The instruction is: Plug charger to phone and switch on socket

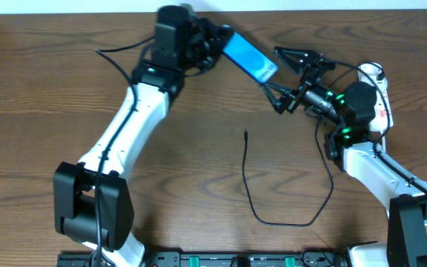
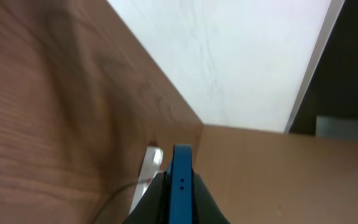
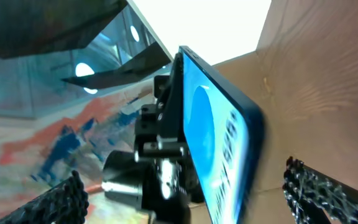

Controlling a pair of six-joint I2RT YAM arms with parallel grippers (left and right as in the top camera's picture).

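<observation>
I should move my right gripper back and down onto the charger plug, which is below it and nearer the base. My left gripper holds the phone.
The phone, slim with a light-blue screen, hangs above the back of the table, and my left gripper is shut on its left end. In the left wrist view its blue edge is pinched between the fingers of the left gripper. My right gripper is open, one finger on each side of the phone's right end. In the right wrist view the phone stands between the wide-apart fingers of the right gripper. The charger lies loose on the table with its plug tip free. The white socket is partly hidden behind the right arm.
The far table edge and a pale wall run close behind the phone. In the left wrist view a white strip with a red mark lies on the table beyond the phone. The arm bases stand at the front left and front right.
</observation>
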